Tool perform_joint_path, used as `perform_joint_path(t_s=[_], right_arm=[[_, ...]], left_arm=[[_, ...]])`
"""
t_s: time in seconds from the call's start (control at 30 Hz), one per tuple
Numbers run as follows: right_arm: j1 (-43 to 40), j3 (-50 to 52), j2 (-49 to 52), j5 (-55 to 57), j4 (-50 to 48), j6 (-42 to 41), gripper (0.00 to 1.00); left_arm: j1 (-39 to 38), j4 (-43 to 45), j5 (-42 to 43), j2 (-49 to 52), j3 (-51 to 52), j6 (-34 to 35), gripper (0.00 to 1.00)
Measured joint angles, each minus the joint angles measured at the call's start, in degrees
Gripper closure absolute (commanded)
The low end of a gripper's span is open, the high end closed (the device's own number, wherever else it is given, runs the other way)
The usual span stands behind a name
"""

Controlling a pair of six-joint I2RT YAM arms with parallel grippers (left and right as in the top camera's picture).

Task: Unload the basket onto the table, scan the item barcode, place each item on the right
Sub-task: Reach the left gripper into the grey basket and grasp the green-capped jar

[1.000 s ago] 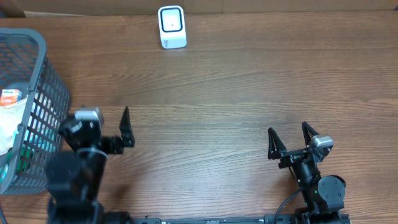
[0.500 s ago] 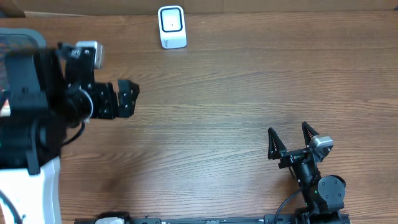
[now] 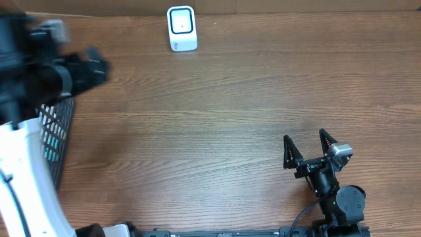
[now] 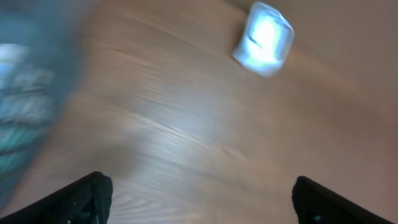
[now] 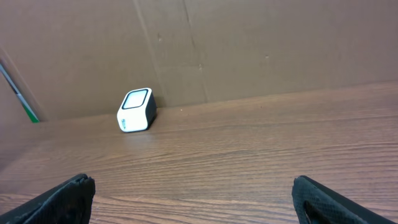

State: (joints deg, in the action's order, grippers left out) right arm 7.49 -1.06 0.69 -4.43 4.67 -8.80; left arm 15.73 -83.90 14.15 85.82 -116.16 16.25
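I need to move my left gripper to the left in the overhead view and back, then down into the grey basket (image 3: 56, 128) (image 4: 26, 106), because the green-capped jar I need to grasp is in there.
The white barcode scanner (image 3: 181, 28) stands at the table's far edge, also seen blurred in the left wrist view (image 4: 264, 38) and sharp in the right wrist view (image 5: 136, 110). My left gripper (image 3: 97, 68) is raised and motion-blurred beside the grey basket (image 3: 56, 128), open and empty (image 4: 202, 205). Blurred white and teal packs (image 4: 18, 106) lie in the basket; which one is the item I cannot tell, and no barcode shows. My right gripper (image 3: 308, 148) rests open near the front right, nothing between its fingers (image 5: 71, 196).
The left arm's white body (image 3: 26, 178) covers most of the basket at the left edge. A brown cardboard wall (image 5: 249, 43) rises behind the scanner. Bare wood table (image 3: 230, 112) lies between the arms.
My left arm has risen and swung left and toward the far side, still beside the basket. The right arm has not moved.
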Motion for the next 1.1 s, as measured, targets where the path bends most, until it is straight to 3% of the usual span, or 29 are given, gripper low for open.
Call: perform_joint_path(t_s=[0.27,0.47,0.67,0.9,1.1], right_arm=[[0.0,0.0,0.0,0.0,0.0,0.02,0.0],[0.0,0.0,0.0,0.0,-0.04,0.0,0.0],[0.0,0.0,0.0,0.0,0.0,0.02,0.0],[0.0,0.0,0.0,0.0,0.0,0.0,0.0],[0.0,0.0,0.0,0.0,0.0,0.04,0.0]], left_arm=[[25.2,-5.09,-5.84,0.92,-2.27,9.57,0.0],[35.01,-5.05,-6.58,4.81,1.46,13.03,0.0],[37.55,-0.85,-8.44,7.1,10.75,14.27,0.0],[37.68,11.04,-11.15,8.15,26.16,15.17,0.0],[37.68,13.25,-14.4,11.82,30.67,15.17,0.03]])
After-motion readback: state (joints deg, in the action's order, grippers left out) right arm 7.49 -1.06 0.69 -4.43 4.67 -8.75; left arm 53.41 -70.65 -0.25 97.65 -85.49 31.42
